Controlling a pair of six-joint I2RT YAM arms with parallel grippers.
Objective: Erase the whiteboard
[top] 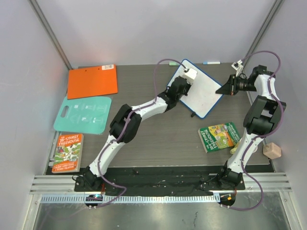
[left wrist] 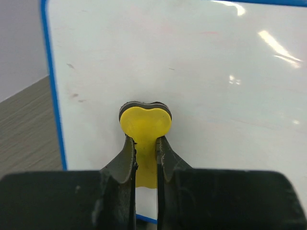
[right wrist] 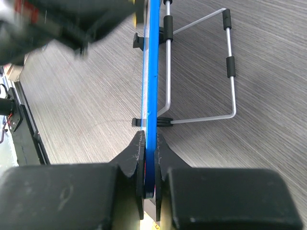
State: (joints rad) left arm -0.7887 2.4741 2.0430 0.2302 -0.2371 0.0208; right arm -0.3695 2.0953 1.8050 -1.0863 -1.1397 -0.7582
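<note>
I should next carry the eraser [left wrist: 145,124] in my left gripper off the nearly clean whiteboard, to the left in the top view, and down to bare tabletop to let it go.
The whiteboard [top: 204,93], white with a blue frame, stands tilted on its wire stand [right wrist: 230,72] at the back of the table. My left gripper [top: 186,87] is at the board's upper left part. In the left wrist view this gripper [left wrist: 145,141] is shut on a yellow eraser [left wrist: 145,124], whose dark pad lies against the white surface [left wrist: 201,72]. Only faint smudges show near the left frame. My right gripper [top: 225,88] is at the board's right edge. In the right wrist view it [right wrist: 150,139] is shut on the blue frame [right wrist: 152,72].
An orange clipboard [top: 92,81], a teal board [top: 83,114] and a book [top: 67,152] lie at the left. A green book [top: 219,136] lies near the right arm, with a tan block [top: 272,151] beside it. A marker [top: 211,62] lies behind the whiteboard.
</note>
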